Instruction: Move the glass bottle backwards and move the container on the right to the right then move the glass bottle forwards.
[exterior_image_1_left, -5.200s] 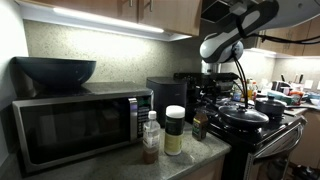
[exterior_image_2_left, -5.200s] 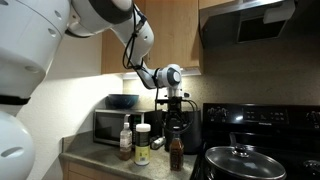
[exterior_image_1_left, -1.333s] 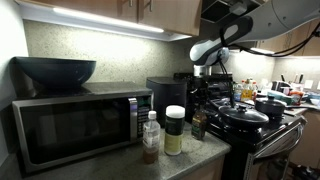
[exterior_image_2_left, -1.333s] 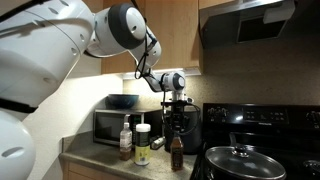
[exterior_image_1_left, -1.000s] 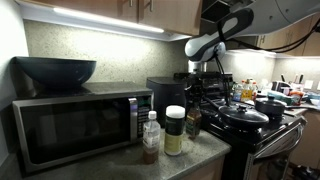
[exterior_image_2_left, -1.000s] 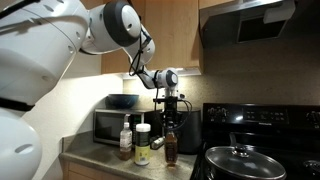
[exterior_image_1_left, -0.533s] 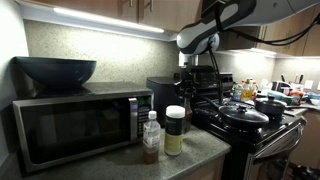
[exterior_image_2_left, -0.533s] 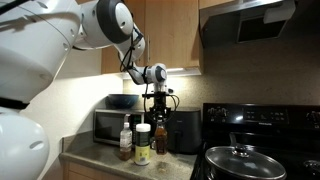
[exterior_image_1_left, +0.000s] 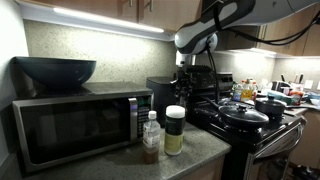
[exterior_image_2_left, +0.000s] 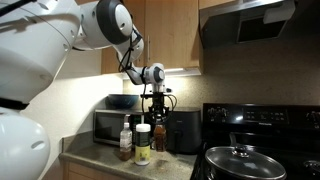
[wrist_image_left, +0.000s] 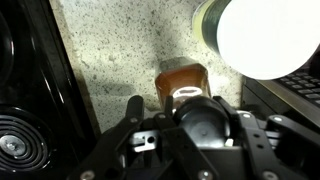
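Observation:
I should move the bottle outward, toward the black appliance (exterior_image_2_left: 185, 130), and release the cap there, as the white-lidded jar is close to the bottle.
My gripper (exterior_image_2_left: 159, 118) is shut on the dark cap of the glass bottle (exterior_image_2_left: 160, 138), behind the counter's other items and close to the back wall. In the wrist view the bottle's brown body (wrist_image_left: 182, 75) shows just beyond the gripper (wrist_image_left: 200, 120), whose fingers close round the cap. The container (exterior_image_1_left: 175, 129), a pale jar with a wide white lid (wrist_image_left: 265, 35), stands nearer the counter's front edge, apart from the bottle. In an exterior view the gripper (exterior_image_1_left: 187, 92) hangs behind the jar. The bottle hangs from the gripper, clear of the counter.
A clear bottle (exterior_image_1_left: 150, 137) with a white cap stands beside the jar. A microwave (exterior_image_1_left: 75, 125) carries a dark bowl (exterior_image_1_left: 55, 70). A black appliance (exterior_image_2_left: 185, 130) sits by the wall. The stove (exterior_image_1_left: 250, 120) with lidded pots borders the counter.
Over the last second the gripper carried the dark bottle away from the stove side and back toward the wall. In the last half second it has barely moved.

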